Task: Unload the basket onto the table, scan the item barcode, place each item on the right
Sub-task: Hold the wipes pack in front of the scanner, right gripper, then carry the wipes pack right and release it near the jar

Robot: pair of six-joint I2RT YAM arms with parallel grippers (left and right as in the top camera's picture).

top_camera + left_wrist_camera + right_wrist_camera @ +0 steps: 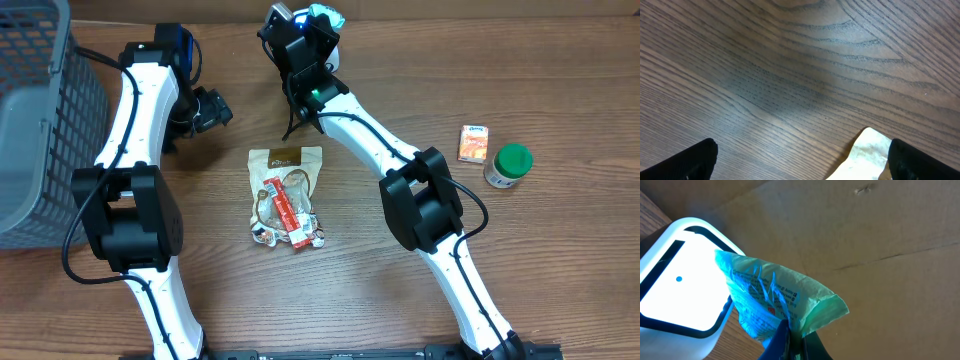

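Observation:
The wood beside the orange box is bare. I will move my right gripper back, to the right in the overhead view, and down to release the packet there.
My right gripper is shut on a crumpled green and blue packet with printed text. It holds the packet up beside the lit white scanner, and I cannot tell if they touch. Overhead, the right gripper is at the table's far edge with the packet showing at its tip. My left gripper hangs open over bare wood, left of a cream snack bag. In the left wrist view its black fingertips stand wide apart, and a corner of the cream bag lies by the right finger.
A grey mesh basket fills the left edge of the table. A small orange box and a green-lidded jar stand at the right. Brown cardboard rises behind the scanner.

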